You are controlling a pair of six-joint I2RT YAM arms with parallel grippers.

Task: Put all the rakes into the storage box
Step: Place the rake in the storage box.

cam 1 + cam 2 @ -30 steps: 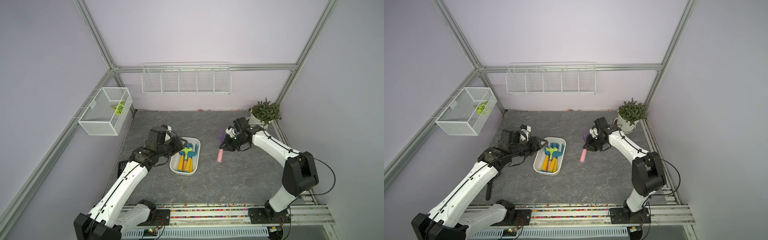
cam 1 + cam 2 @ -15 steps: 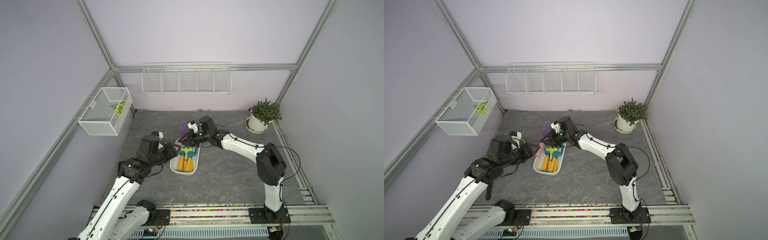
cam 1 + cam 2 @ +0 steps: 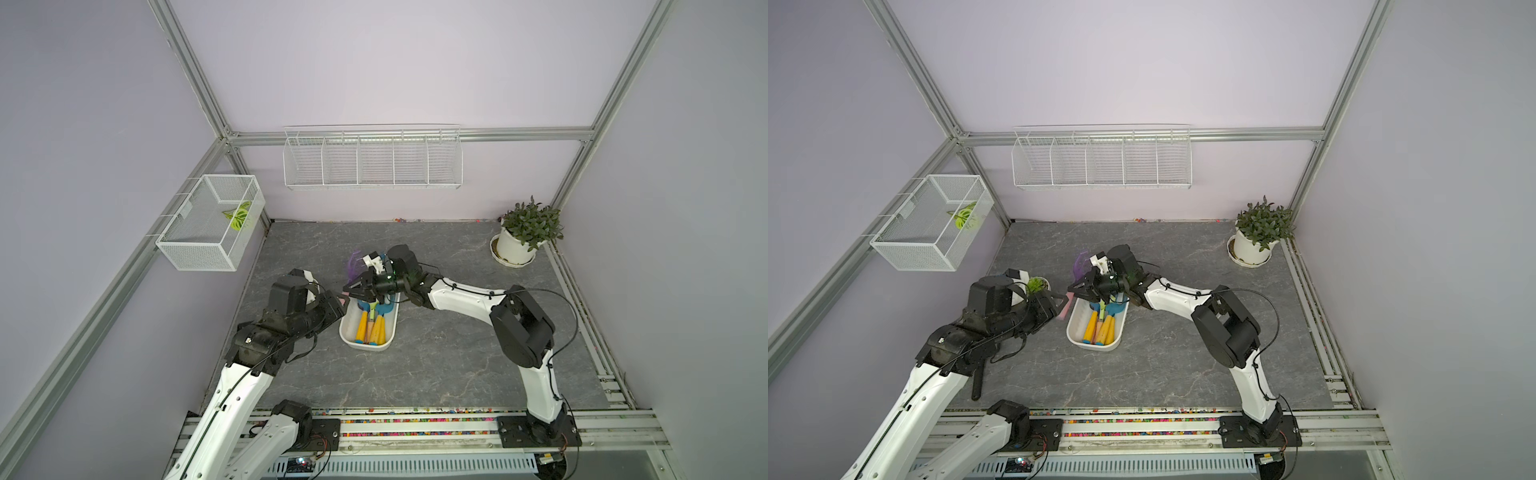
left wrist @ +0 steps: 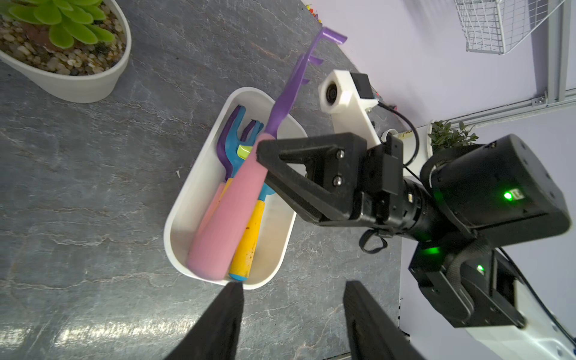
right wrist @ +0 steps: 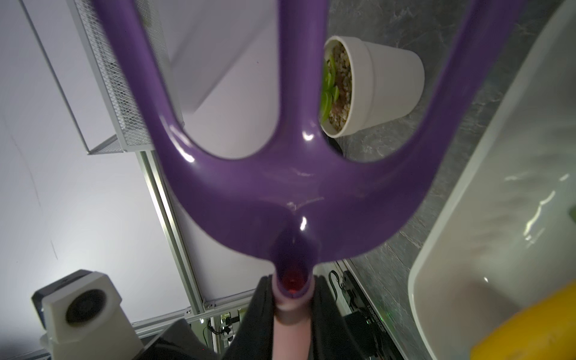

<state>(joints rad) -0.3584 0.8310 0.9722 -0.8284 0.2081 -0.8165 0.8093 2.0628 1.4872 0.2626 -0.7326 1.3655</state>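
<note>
My right gripper moves across, back and down over the yellow handles below it and releases next, as the rake's head overhangs the box's far rim.
The rake [image 4: 232,208] has a pink handle and a purple pronged head [image 3: 353,265]. My right gripper [image 3: 348,287] is shut on the top of the handle, just below the head [image 5: 293,193]. The rake hangs tilted over the far end of the storage box [image 3: 345,332], a white tub [image 3: 1072,328] holding several tools with yellow handles. The handle's lower end [image 3: 1064,309] slopes towards my left gripper [image 3: 1055,304]. In the left wrist view my left gripper [image 4: 291,299] is open and empty, just short of the box's near rim [image 4: 187,199].
A white pot with a succulent [image 3: 1038,284] stands close beside the left arm. A leafy potted plant [image 3: 519,245] is at the back right. A wire-mesh basket [image 3: 208,224] hangs on the left wall and a long wire rack [image 3: 372,158] on the back wall.
The right arm has swung from the right of the table to above the box, carrying the rake. The left arm has drawn back a little and its jaws have widened.
</note>
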